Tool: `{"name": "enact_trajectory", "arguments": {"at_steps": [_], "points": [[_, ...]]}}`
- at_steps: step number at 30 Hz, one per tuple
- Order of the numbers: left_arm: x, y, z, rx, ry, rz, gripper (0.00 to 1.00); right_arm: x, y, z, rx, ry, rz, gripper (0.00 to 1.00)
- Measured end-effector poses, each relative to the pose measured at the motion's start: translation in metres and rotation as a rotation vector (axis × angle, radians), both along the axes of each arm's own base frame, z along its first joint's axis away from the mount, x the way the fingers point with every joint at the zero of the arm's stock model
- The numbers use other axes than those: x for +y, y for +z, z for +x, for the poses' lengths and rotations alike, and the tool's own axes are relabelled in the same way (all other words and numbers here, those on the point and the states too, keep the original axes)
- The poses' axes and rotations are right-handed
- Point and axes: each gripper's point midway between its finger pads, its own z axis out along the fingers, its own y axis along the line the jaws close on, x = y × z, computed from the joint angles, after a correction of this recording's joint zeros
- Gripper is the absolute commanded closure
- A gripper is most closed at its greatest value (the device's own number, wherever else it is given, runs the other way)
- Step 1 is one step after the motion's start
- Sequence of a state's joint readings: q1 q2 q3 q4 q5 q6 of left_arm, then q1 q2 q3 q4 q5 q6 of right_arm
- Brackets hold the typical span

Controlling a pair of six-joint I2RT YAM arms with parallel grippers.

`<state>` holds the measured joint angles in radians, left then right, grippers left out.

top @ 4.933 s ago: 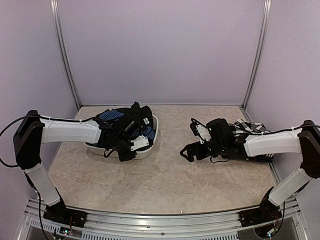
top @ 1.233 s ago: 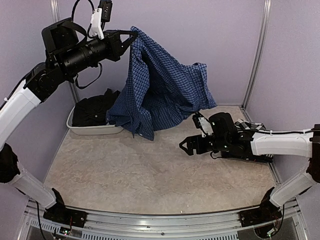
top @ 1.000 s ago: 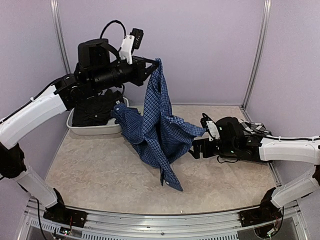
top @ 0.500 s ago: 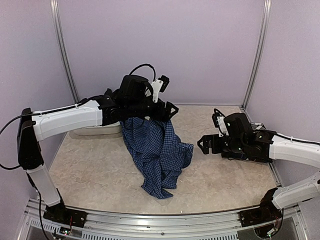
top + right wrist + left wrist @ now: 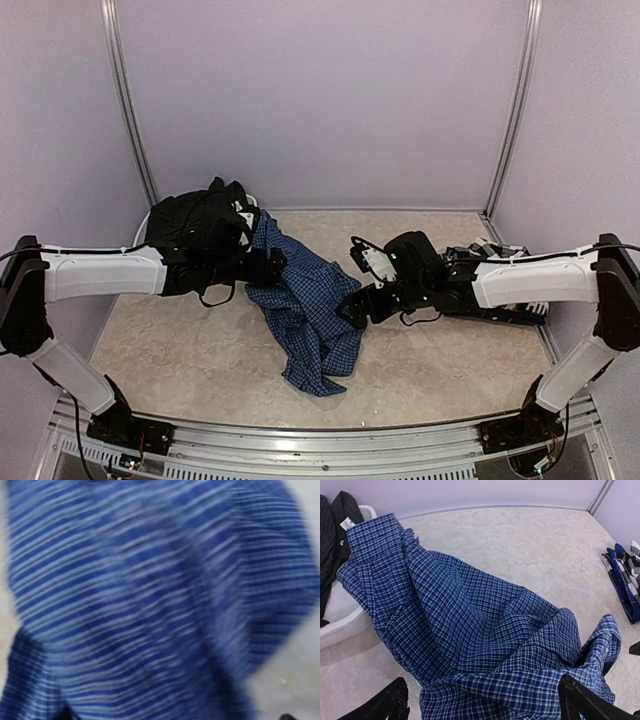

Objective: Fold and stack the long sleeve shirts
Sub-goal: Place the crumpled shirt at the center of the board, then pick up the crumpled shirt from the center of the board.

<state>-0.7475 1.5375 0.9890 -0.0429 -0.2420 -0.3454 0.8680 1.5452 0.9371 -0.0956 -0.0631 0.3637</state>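
I will move my left gripper down onto the blue shirt's bunched side edge (image 5: 264,293) (image 5: 451,690) below it, because a fold of cloth shows between its wide-open fingers.
The blue long sleeve shirt (image 5: 305,315) with fine white check lies crumpled on the table's middle, one cuffed end toward the white tub. My left gripper (image 5: 272,268) hovers at the shirt's back left edge, open. In the left wrist view its black fingertips (image 5: 390,707) stand wide apart over the blue shirt (image 5: 470,630), holding nothing. My right gripper (image 5: 352,308) is open at the shirt's right edge. The right wrist view is filled by blurred blue cloth (image 5: 150,595). A black shirt (image 5: 195,215) is heaped in the tub. A black-and-white check shirt (image 5: 626,575) lies far right.
The white tub (image 5: 342,625) stands at the back left, by the wall post. The check shirt (image 5: 505,255) at the right is partly hidden behind my right arm. Bare marble tabletop (image 5: 450,370) shows at the front right and back centre.
My left gripper swung the blue shirt from high in the air down to the table, opened and let it go, then drew back left. My right gripper moved left to the shirt's edge.
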Motion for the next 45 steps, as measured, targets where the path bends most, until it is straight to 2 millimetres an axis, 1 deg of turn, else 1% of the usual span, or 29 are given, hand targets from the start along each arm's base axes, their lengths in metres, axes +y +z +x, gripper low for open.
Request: {"name": "enact_trajectory", "arguments": {"at_steps": [3,5,7,9,12,13,16,17,19,23,25,27,28,30,34,36,39,40,41,43,45], "points": [[0.019,-0.008,0.004,0.022,0.076,-0.050,0.01,0.016,-0.009,-0.003,0.022,0.053,0.017,0.00],[0.029,-0.014,0.008,0.036,0.121,-0.074,0.01,0.028,-0.017,0.000,0.039,0.071,0.014,0.01],[0.036,-0.022,0.011,0.055,0.155,-0.088,0.01,0.036,-0.025,0.004,0.051,0.077,0.008,0.01],[0.038,-0.030,0.018,0.067,0.178,-0.097,0.01,0.041,-0.032,0.008,0.057,0.076,-0.002,0.02],[0.045,-0.051,0.028,0.108,0.212,-0.095,0.01,0.045,-0.042,0.016,0.062,0.059,-0.032,0.03],[0.047,-0.060,0.032,0.126,0.221,-0.093,0.02,0.045,-0.042,0.017,0.062,0.057,-0.033,0.03],[0.051,-0.086,0.042,0.181,0.238,-0.088,0.09,0.044,-0.044,0.019,0.056,0.043,-0.047,0.04],[0.051,-0.093,0.045,0.196,0.241,-0.089,0.12,0.043,-0.044,0.020,0.055,0.039,-0.052,0.04],[0.048,-0.103,0.050,0.216,0.236,-0.092,0.22,0.041,-0.045,0.021,0.053,0.029,-0.064,0.04],[0.035,-0.116,0.056,0.235,0.199,-0.123,0.40,0.033,-0.044,0.019,0.047,0.010,-0.077,0.04],[0.028,-0.120,0.058,0.239,0.176,-0.140,0.56,0.027,-0.042,0.016,0.048,0.001,-0.083,0.04],[0.020,-0.120,0.061,0.237,0.154,-0.162,0.79,0.020,-0.039,0.013,0.047,-0.010,-0.086,0.04],[0.015,-0.119,0.063,0.232,0.130,-0.176,0.87,0.017,-0.037,0.012,0.044,-0.017,-0.087,0.04],[0.006,-0.117,0.063,0.229,0.095,-0.208,1.00,0.011,-0.033,0.010,0.038,-0.035,-0.086,0.04],[-0.018,-0.105,0.055,0.215,0.027,-0.252,1.00,-0.004,-0.022,0.008,0.015,-0.071,-0.100,0.03],[-0.039,-0.097,0.041,0.207,-0.027,-0.259,1.00,-0.012,-0.013,0.009,-0.003,-0.092,-0.109,0.03],[-0.092,-0.061,0.007,0.167,-0.162,-0.286,1.00,-0.025,0.005,0.009,-0.039,-0.130,-0.114,0.02],[-0.109,-0.045,-0.003,0.147,-0.206,-0.303,1.00,-0.030,0.012,0.009,-0.051,-0.141,-0.111,0.02],[-0.128,-0.025,-0.014,0.121,-0.256,-0.327,1.00,-0.035,0.019,0.008,-0.064,-0.154,-0.106,0.01],[-0.149,0.007,-0.028,0.077,-0.314,-0.367,1.00,-0.045,0.035,0.006,-0.090,-0.173,-0.084,0.00],[-0.159,0.035,-0.036,0.036,-0.340,-0.404,1.00,-0.055,0.052,0.002,-0.114,-0.182,-0.050,0.01]]}}
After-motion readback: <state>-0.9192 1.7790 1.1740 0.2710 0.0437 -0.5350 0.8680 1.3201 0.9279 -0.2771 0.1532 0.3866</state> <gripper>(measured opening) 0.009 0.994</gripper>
